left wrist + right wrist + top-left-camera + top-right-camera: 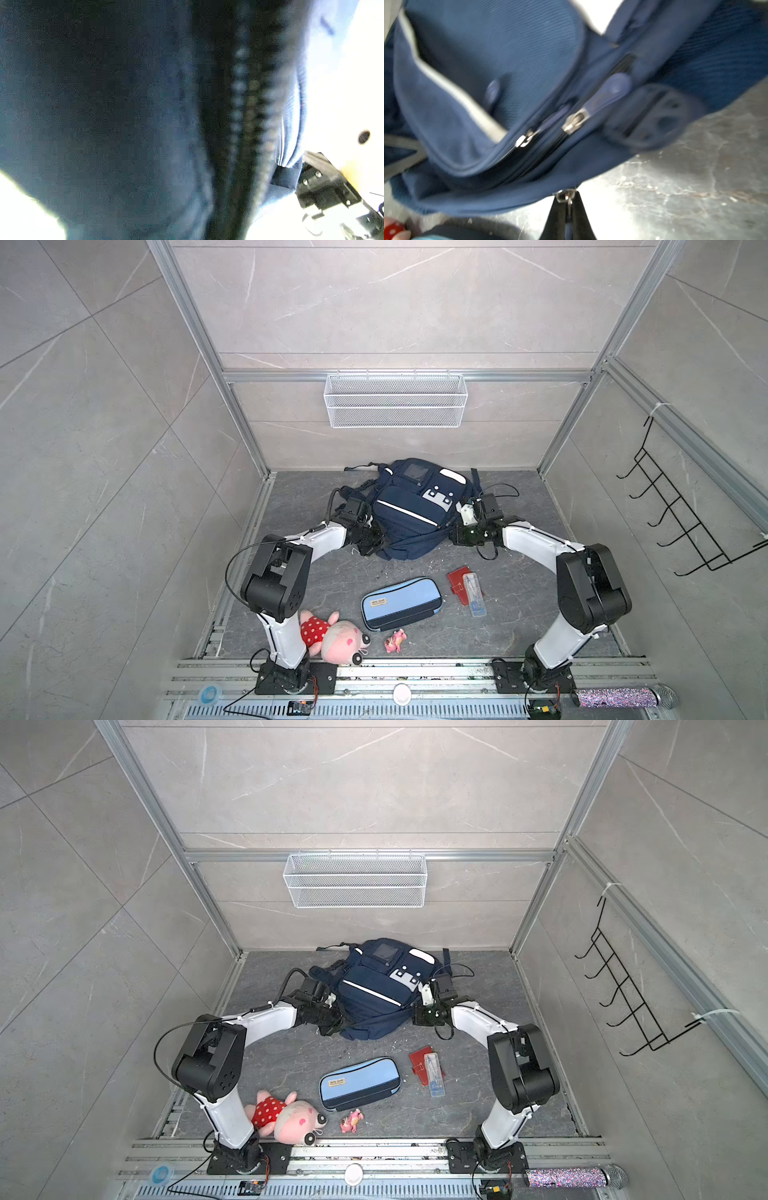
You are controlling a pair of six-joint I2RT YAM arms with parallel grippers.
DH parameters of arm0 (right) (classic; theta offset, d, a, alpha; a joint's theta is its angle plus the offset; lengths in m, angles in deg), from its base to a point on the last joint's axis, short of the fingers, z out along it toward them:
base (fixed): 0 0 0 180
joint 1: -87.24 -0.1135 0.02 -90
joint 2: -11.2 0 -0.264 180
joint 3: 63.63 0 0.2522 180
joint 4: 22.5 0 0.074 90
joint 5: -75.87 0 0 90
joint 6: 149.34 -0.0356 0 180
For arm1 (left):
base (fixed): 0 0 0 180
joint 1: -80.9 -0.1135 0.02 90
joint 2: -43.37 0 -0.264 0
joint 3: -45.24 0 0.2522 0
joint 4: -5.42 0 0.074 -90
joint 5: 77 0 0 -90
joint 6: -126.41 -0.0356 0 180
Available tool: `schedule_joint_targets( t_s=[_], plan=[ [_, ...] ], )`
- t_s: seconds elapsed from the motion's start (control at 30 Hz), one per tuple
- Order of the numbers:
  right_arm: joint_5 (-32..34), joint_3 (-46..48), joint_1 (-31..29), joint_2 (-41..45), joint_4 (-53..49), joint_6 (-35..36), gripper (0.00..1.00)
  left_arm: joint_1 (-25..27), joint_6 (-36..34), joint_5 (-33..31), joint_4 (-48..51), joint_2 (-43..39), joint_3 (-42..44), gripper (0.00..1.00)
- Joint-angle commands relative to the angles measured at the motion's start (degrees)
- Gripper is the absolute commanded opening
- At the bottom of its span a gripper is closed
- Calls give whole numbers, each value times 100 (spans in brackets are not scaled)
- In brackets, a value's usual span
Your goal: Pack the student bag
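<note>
The mesh side pocket (720,70) is outward of my right gripper along the bag's edge. I need to pull the metal zip pull outward toward it and let go.
The student bag (411,510) (374,990) lies navy and rumpled at the back of the floor in both top views. My left gripper (371,542) (332,1025) presses into the bag's left side, its fingers hidden by fabric. The left wrist view is filled with dark bag cloth (104,104) and a zip line (239,104); no jaws show. At the bag's right side my right gripper (455,537) (567,198) is shut on a silver zip pull (564,195) at the bag's edge (508,197). Two other zip sliders (574,122) sit higher on the bag.
On the floor in front lie a light-blue pencil case (401,603), a red item (459,578) under a clear plastic box (474,595), a pink plush (332,635) and a small pink toy (395,641). A white wire basket (395,400) hangs on the back wall. A black hook rack (673,514) hangs at the right.
</note>
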Motion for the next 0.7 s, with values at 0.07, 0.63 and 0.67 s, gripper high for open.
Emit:
schedule_joint_targets(
  t_s=[0.07,0.63,0.67],
  plan=[
    [961,-375,408,-208,69,-322,0,-94,-267,-160,406,-375,60,0],
    [810,-354,496,-315,288,-200,6,98,-582,-386,797,-619,228,0],
    [773,-322,501,-314,342,-186,8,131,-576,-385,798,-607,203,0]
  ],
)
